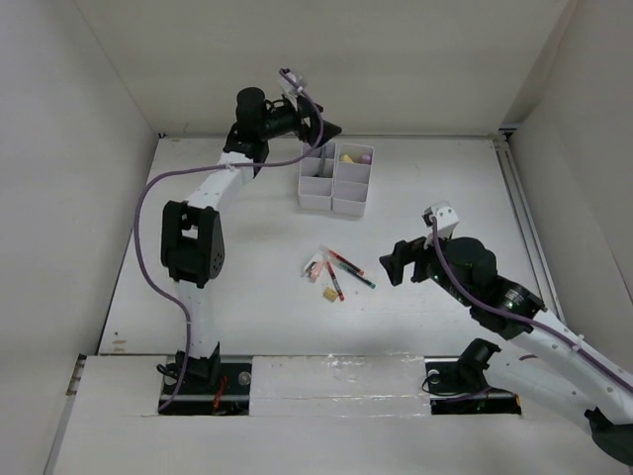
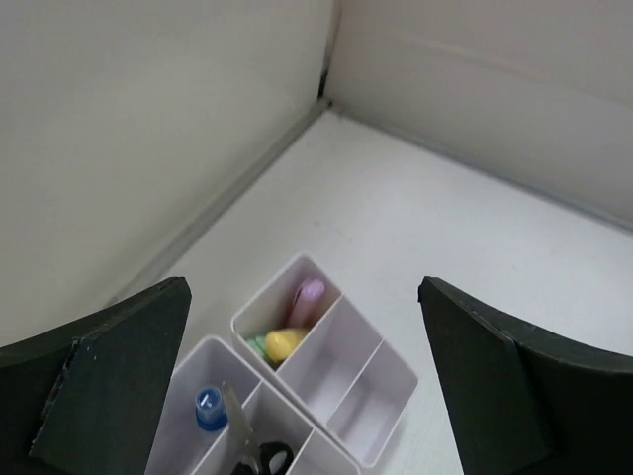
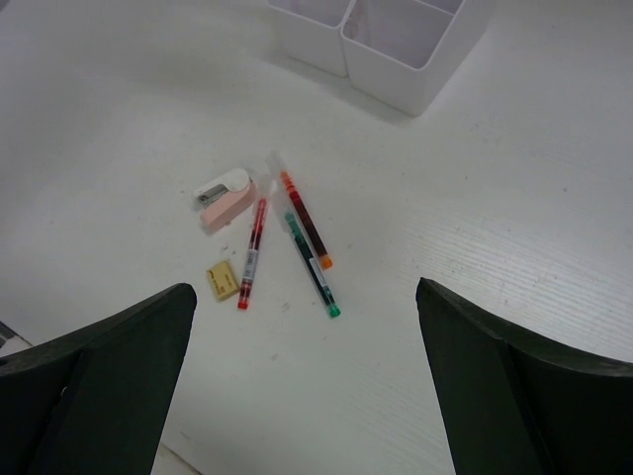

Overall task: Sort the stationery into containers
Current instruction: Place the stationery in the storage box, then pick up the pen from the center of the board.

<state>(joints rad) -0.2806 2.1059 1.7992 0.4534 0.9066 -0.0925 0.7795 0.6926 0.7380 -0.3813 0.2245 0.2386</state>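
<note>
My right gripper moves down to the left in the top view onto the orange-tipped pen's dark body [image 1: 351,264] [image 3: 313,234] next, as it lies below the fingers there.
The white organizer tray [image 1: 348,203] stands at the table's far middle. In the left wrist view its compartments [image 2: 391,391] hold a purple highlighter [image 2: 308,299], a yellow one [image 2: 283,342], a green one beside it, a blue-capped marker [image 2: 209,409] and black-handled scissors [image 2: 265,459]. My left gripper [image 1: 331,130] hovers open and empty above the tray's far side. Three pens lie mid-table: red [image 3: 251,254], orange-tipped [image 3: 305,219] and green-tipped [image 3: 313,265]. A pink stapler [image 3: 226,203] and a yellow eraser [image 3: 223,280] lie beside them. My right gripper [image 1: 393,265] is open and empty, to their right.
White walls close the table at the back and both sides. A raised strip runs along the table's right edge [image 1: 519,213]. The tray's corner shows at the top of the right wrist view [image 3: 410,59].
</note>
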